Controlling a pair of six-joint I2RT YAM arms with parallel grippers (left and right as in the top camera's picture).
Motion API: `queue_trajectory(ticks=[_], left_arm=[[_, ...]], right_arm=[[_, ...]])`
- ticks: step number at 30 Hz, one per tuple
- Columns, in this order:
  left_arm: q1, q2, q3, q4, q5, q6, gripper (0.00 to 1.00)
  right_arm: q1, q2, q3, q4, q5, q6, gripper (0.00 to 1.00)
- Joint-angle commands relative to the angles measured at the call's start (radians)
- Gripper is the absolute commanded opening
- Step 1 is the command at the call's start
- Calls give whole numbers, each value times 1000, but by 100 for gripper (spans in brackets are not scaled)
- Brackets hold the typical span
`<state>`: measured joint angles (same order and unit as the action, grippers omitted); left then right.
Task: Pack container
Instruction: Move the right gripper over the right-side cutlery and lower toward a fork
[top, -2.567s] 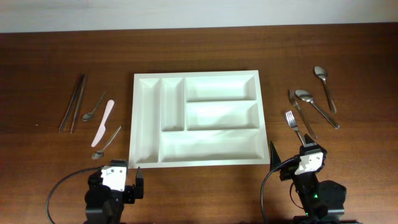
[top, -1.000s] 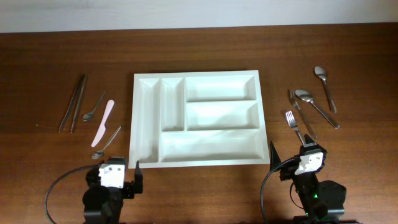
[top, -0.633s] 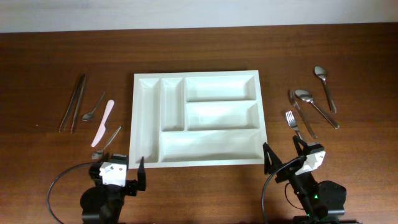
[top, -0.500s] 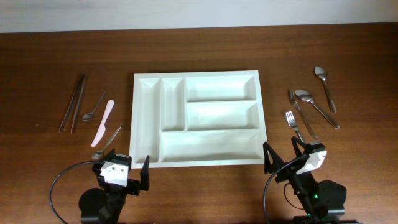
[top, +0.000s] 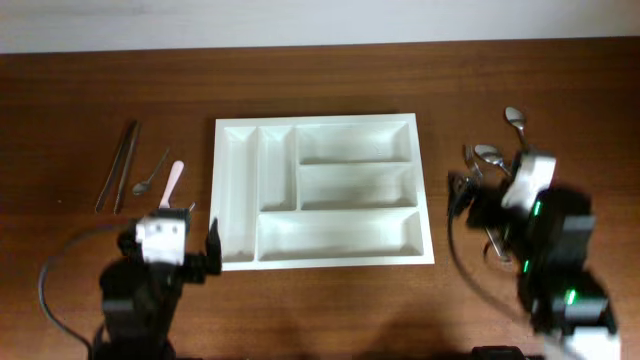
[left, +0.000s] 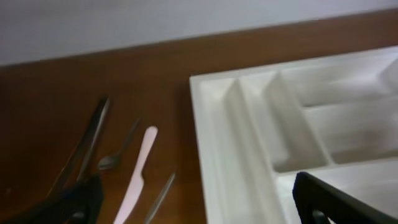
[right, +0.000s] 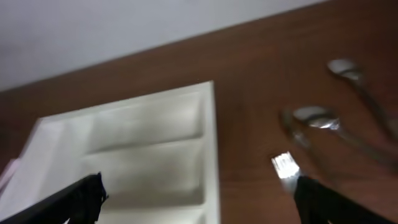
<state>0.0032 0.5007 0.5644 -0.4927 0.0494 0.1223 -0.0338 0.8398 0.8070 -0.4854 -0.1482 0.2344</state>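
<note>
My right gripper will next go outward, tilt down and lower onto the thin curved metal utensil's handle, beside a spoon.
The white cutlery tray (top: 215, 190) sits mid-table with all compartments bare; it also shows in the left wrist view (left: 208, 143) and the right wrist view (right: 211, 155). Left of it lie metal chopsticks (top: 118, 165), a small spoon (top: 150, 175) and a pink knife (top: 172, 178). My left gripper (top: 170, 222) is open and empty over the near end of the pink knife (left: 137, 171). My right gripper (top: 490, 190) is open and empty, with a fork (right: 285, 165) by its right finger. Two spoons (top: 516, 118) (top: 488, 153) lie beyond it.
A second thin spoon handle (left: 160, 196) lies between the pink knife and the tray's left wall. My right arm covers part of the cutlery on the right in the overhead view. Bare wood surrounds the tray.
Both arms have moved away from the front edge. The left gripper now sits beside the tray's front left corner. The right gripper now sits over the forks and spoons.
</note>
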Motion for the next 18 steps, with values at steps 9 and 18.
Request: queue_trajectory(ticks=[9,18], left_arm=[[6,618,355,-64,-103,119,99],[6,764,356,-73,-110,119,99]], right_arm=[[-320,660,645,-377,66,-147,99],[-304,972,644,-414,82,-451,95]])
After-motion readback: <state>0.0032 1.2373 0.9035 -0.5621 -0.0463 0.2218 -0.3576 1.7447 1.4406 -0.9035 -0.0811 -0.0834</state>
